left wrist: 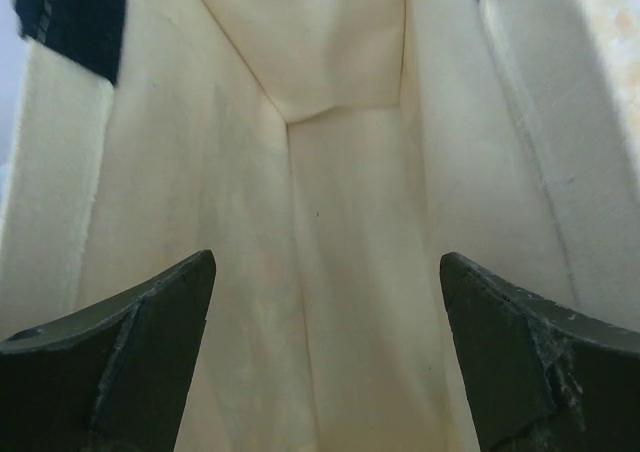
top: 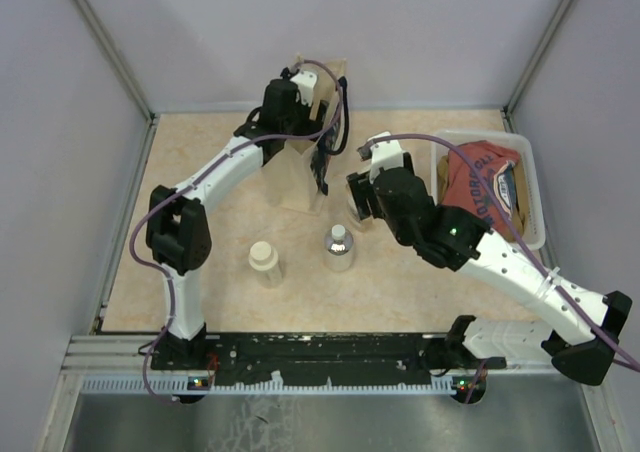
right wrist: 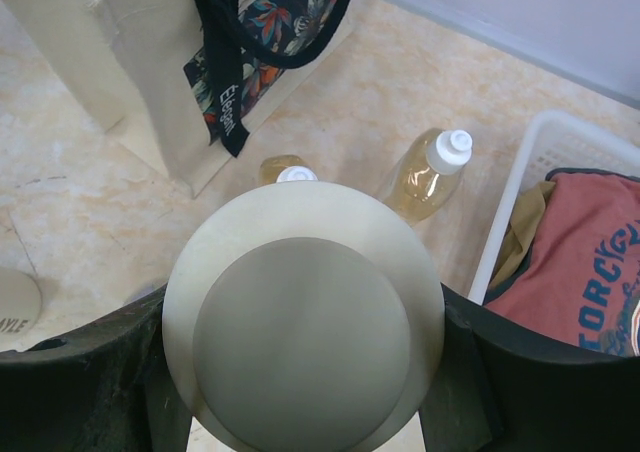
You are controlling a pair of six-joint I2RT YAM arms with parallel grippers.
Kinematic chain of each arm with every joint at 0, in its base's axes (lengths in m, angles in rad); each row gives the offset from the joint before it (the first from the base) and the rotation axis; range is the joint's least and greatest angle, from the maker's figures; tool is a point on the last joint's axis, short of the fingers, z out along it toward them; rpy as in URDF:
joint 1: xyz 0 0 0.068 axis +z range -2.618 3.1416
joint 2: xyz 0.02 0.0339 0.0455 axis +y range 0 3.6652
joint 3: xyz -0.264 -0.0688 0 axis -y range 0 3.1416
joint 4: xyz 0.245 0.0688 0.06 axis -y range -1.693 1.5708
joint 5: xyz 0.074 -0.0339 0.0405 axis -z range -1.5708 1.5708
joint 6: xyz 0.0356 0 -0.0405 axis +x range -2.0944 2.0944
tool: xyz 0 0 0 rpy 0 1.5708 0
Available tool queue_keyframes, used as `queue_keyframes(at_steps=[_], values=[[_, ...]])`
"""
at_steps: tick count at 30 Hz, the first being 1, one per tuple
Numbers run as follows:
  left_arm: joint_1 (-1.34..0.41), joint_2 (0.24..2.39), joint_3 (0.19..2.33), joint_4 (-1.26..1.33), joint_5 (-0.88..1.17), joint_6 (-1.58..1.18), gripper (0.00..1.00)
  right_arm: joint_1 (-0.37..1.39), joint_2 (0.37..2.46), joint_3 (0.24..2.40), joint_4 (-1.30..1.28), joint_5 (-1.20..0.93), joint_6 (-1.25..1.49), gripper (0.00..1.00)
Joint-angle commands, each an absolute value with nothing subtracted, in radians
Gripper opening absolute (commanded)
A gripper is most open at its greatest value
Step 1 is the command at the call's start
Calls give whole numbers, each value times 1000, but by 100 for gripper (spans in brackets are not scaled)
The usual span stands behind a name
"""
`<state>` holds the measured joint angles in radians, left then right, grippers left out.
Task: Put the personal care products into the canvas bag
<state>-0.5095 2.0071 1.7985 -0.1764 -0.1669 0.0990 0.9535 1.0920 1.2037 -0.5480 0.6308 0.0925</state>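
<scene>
My right gripper moves over the bag's opening [top: 324,86] next, outward and to the gripper's left in the top view, then lowers the jar inside and releases it.
The canvas bag [top: 296,167] stands upright at the back of the table, with dark handles [right wrist: 232,62]. My left gripper [top: 310,94] sits at the bag's mouth; in the left wrist view it [left wrist: 328,264] is open and empty, looking down the cream cloth inside [left wrist: 330,172]. My right gripper [right wrist: 303,317] is shut on a squat cream jar [right wrist: 300,272], held right of the bag [right wrist: 150,52]. Below the jar stand two amber bottles with white caps [right wrist: 428,177] [right wrist: 283,169]. A second cream jar [top: 264,262] and a round clear bottle [top: 338,249] stand on the table in front.
A white plastic tub [top: 535,187] holding a red shirt [top: 483,187] sits at the right, close to the right arm. Its rim [right wrist: 525,187] is just right of the amber bottles. Grey walls enclose the table on three sides.
</scene>
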Motion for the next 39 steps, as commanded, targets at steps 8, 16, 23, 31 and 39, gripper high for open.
queue_keyframes(at_steps=[8,16,23,31,39], values=[[-506,1927,1644,-359,-86,89,99,953,1061,1282,-508,749,115,5],[-506,1797,1560,-441,-40,50,99,944,1068,1280,-515,747,123,5],[-507,1648,1422,-443,41,4,99,907,1093,1288,-462,688,99,5],[-510,1540,1276,-448,69,-41,99,848,1171,1352,-354,604,13,4],[-529,1439,1205,-462,78,-72,99,751,1292,1476,-272,492,-53,0]])
